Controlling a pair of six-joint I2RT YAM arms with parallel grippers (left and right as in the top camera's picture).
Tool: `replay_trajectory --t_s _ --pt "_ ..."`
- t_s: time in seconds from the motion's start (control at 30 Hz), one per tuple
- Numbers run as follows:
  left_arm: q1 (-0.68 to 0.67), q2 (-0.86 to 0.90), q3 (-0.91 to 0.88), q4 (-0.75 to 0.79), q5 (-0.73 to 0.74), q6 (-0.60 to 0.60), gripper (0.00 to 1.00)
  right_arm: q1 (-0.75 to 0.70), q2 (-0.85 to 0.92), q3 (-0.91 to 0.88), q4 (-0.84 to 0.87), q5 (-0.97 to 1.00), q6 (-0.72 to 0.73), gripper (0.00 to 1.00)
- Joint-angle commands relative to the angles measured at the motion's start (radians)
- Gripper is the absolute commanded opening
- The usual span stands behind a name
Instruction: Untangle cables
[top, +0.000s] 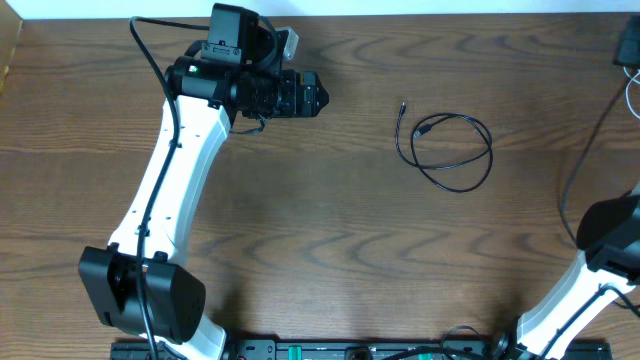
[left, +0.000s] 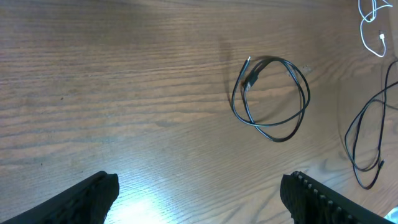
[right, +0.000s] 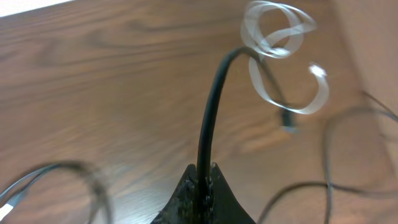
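Note:
I will move my right gripper to the right in the overhead view next, past the white cable loops, and let go of the cord (right: 208, 118), because it clears the small loop.
A thin black cable (top: 425, 128) lies in a small loop on the table at centre right, its plug ends at the loop's upper left. In the left wrist view it lies ahead of me (left: 251, 78), well beyond my left gripper (left: 199, 193), which is open and empty. A white cable (left: 365, 26) shows at that view's top right corner. My right gripper (right: 207, 171) is shut on a black cord (right: 208, 118) that rises toward blurred white cable loops (right: 280, 37). In the overhead view the right gripper is a dark shape at the top right edge (top: 627, 45).
The wooden table (top: 330, 230) fills the views. A long thin black cable (left: 364, 134) trails along the right side, seen also in the overhead view (top: 572, 190). The left arm (top: 170, 190) spans the table's left part. The right arm's base (top: 610, 250) is at lower right.

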Motion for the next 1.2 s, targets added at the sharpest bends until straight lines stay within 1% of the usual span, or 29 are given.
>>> replay_trajectory --t_s 0.0,0.27,0.3,0.33,0.37,0.4,0.43,0.67,0.87,0.9,1.03,1.17 --pt "0.0 0.011 -0.008 0.002 -0.01 0.002 0.89 -0.06 0.058 -0.031 0.053 0.2 0.147 0.01" --pt "0.0 0.011 -0.008 0.002 -0.01 0.002 0.89 -0.192 0.194 -0.048 0.17 0.192 0.193 0.01" --pt "0.0 0.011 -0.008 0.002 -0.009 0.002 0.89 -0.204 0.214 -0.048 0.178 0.177 0.193 0.1" --pt "0.0 0.011 -0.008 0.002 -0.009 0.002 0.89 -0.214 0.228 -0.048 0.177 0.15 0.193 0.37" --pt "0.0 0.011 -0.008 0.002 -0.009 0.002 0.89 -0.219 0.236 -0.048 0.171 0.119 0.193 0.81" --pt "0.0 0.011 -0.008 0.002 -0.01 0.002 0.89 -0.222 0.237 -0.048 0.155 0.08 0.186 0.95" --pt "0.0 0.011 -0.008 0.002 -0.01 0.002 0.89 -0.222 0.236 -0.048 0.142 0.044 0.169 0.99" --pt "0.0 0.011 -0.008 0.002 -0.01 0.002 0.89 -0.17 0.166 -0.047 0.086 -0.074 0.077 0.99" --pt "0.0 0.011 -0.008 0.002 -0.01 0.002 0.89 -0.067 0.111 -0.047 -0.008 -0.167 0.02 0.99" --pt "0.0 0.011 -0.008 0.002 -0.01 0.002 0.89 -0.031 0.111 -0.047 -0.053 -0.195 0.017 0.99" --pt "0.0 0.011 -0.008 0.002 -0.016 0.002 0.89 0.039 0.12 -0.048 -0.151 -0.224 0.024 0.99" --pt "0.0 0.011 -0.008 -0.002 -0.074 0.002 0.89 0.101 0.121 -0.061 -0.22 -0.224 0.028 0.99"
